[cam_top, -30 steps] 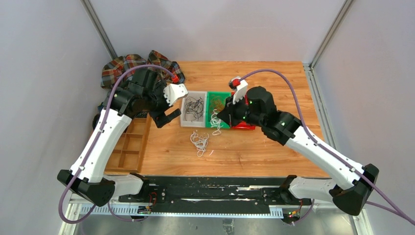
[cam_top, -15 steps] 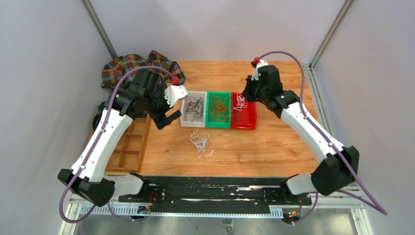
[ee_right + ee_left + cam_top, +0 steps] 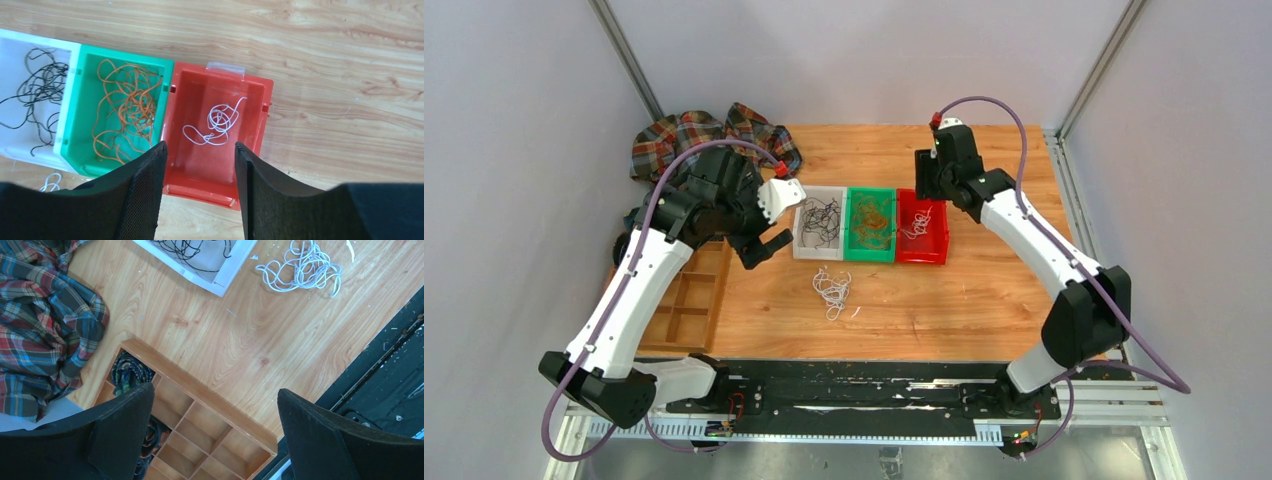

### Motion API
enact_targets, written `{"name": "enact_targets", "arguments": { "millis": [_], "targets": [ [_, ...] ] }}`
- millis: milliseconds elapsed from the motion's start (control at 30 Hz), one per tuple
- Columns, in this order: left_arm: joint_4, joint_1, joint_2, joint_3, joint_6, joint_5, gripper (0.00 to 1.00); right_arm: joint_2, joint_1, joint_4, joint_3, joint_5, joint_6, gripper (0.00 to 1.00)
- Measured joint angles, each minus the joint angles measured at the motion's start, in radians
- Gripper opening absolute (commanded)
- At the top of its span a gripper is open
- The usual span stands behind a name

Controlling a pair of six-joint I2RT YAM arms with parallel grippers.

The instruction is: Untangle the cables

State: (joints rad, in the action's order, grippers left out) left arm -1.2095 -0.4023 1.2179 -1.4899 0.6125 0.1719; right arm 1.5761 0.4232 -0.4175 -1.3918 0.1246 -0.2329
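My right gripper should swing back across next and go down onto the bundle's cables. The loose white bundle point(image 3: 835, 290) is below, back and to the left in the top view.
A loose bundle of white cables point(image 3: 832, 290) point(image 3: 302, 267) lies on the table in front of three bins. Black cables point(image 3: 819, 220) point(image 3: 40, 95) lie in the white bin point(image 3: 803, 250), and orange cables point(image 3: 871, 215) point(image 3: 125, 110) in the green bin point(image 3: 870, 256). One white cable point(image 3: 915, 226) point(image 3: 217, 122) rests on the floor of the red bin point(image 3: 941, 240) point(image 3: 260, 125). My right gripper point(image 3: 923, 186) point(image 3: 199, 150) hovers above the red bin, open and empty. My left gripper point(image 3: 774, 218) point(image 3: 215, 390) hangs wide open left of the white bin, holding nothing.
A wooden compartment tray point(image 3: 689, 300) point(image 3: 200, 425) sits at the table's left edge with dark coiled rolls point(image 3: 129, 375) in it. A plaid cloth point(image 3: 689, 135) point(image 3: 40, 315) lies at the back left. A black rail point(image 3: 864, 385) runs along the near edge.
My right arm swung from the front of the green bin back over the red bin, carrying a white cable, then opened and let it drop inside. The left arm barely moved.
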Motion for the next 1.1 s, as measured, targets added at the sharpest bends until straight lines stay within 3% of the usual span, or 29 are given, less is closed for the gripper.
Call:
{"name": "enact_targets", "arguments": {
  "millis": [133, 267, 500, 633, 900, 1100],
  "targets": [
    [0.0, 0.0, 0.0, 0.019, 0.002, 0.0, 0.98, -0.098, 0.061, 0.029, 0.061, -0.008, 0.012, 0.5],
    [0.0, 0.0, 0.002, 0.031, 0.002, 0.0, 0.98, -0.211, 0.233, 0.104, 0.205, -0.057, 0.018, 0.48],
    [0.0, 0.01, 0.01, 0.031, 0.003, -0.001, 0.98, -0.075, 0.531, 0.217, 0.309, -0.148, 0.019, 0.45],
    [0.0, 0.03, 0.007, 0.031, 0.01, -0.006, 0.98, 0.055, 0.563, 0.249, 0.31, -0.176, 0.001, 0.39],
    [0.003, 0.053, -0.034, 0.055, 0.029, -0.02, 0.98, 0.183, 0.565, 0.264, 0.319, -0.166, -0.047, 0.01],
    [0.0, 0.053, -0.05, 0.113, 0.032, -0.018, 0.98, 0.034, 0.565, 0.293, 0.411, -0.182, -0.078, 0.01]
  ]
}}
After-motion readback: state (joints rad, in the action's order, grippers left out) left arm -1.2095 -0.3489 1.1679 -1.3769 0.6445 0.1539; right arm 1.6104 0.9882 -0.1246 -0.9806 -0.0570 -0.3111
